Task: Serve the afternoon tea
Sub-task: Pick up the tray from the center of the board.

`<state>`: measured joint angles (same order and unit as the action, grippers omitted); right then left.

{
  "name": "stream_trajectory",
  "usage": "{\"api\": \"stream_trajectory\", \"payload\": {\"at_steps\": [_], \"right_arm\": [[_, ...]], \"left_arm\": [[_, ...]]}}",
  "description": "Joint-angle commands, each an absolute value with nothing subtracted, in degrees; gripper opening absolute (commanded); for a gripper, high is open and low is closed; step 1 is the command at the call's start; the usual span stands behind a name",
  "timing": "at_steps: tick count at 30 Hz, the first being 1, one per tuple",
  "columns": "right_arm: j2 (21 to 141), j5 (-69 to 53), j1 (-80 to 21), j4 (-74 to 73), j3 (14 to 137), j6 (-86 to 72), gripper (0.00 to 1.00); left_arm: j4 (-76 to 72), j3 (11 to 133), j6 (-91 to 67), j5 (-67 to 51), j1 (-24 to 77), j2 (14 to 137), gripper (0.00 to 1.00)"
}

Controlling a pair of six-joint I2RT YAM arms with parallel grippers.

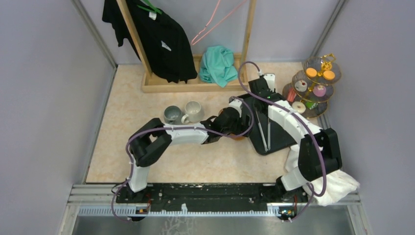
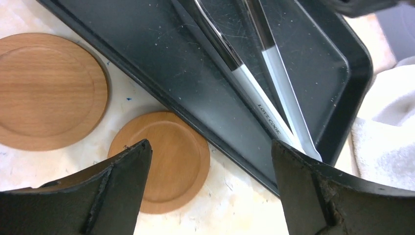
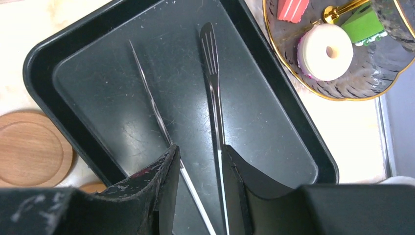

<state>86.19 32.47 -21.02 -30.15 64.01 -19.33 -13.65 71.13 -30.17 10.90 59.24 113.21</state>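
Note:
My left gripper is open and should move outward and down astride the black tray's raised rim (image 2: 108, 56) and close, because that rim runs bare past the larger wooden coaster.
The glass three-tier stand (image 1: 313, 85) with a gold frame stands at the far right, holding orange discs and doughnuts. Its lowest tier (image 3: 313, 88) carries a white doughnut (image 3: 325, 51), a red piece (image 3: 292, 8) and a green piece (image 3: 363, 24). A grey mug (image 1: 172, 114) stands left of centre beside a beige mug (image 1: 194, 111). My left gripper (image 1: 238, 128) (image 2: 210, 152) is open and empty over a small wooden coaster (image 2: 161, 159). My right gripper (image 1: 259, 93) (image 3: 200, 156) is partly open above the black tray (image 3: 54, 54), its fingers either side of the metal tongs (image 3: 213, 83).
A larger wooden coaster (image 2: 49, 90) lies left of the small one, by the tray's edge (image 2: 195, 117). A wooden clothes rack (image 1: 195, 85) with a black garment and a teal cloth (image 1: 218, 66) stands at the back. A white towel (image 1: 337, 186) lies at the near right.

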Motion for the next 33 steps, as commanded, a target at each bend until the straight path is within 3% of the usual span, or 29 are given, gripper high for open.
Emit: {"api": "stream_trajectory", "payload": {"at_steps": [1,12,33], "right_arm": [[81.99,31.36,-20.22,-27.97,63.78,-20.14,0.37],[80.35,29.21,-19.03,-25.24,61.73,-19.82,0.36],[77.02,26.64,-18.28,-22.83,60.11,-20.38,0.35]], "left_arm": [[-10.57,76.25,-29.37,10.03,58.35,116.83,0.95],[-4.36,86.05,-27.50,12.81,57.14,124.36,0.90],[0.90,89.12,-23.69,9.99,53.20,127.99,0.54]]}}
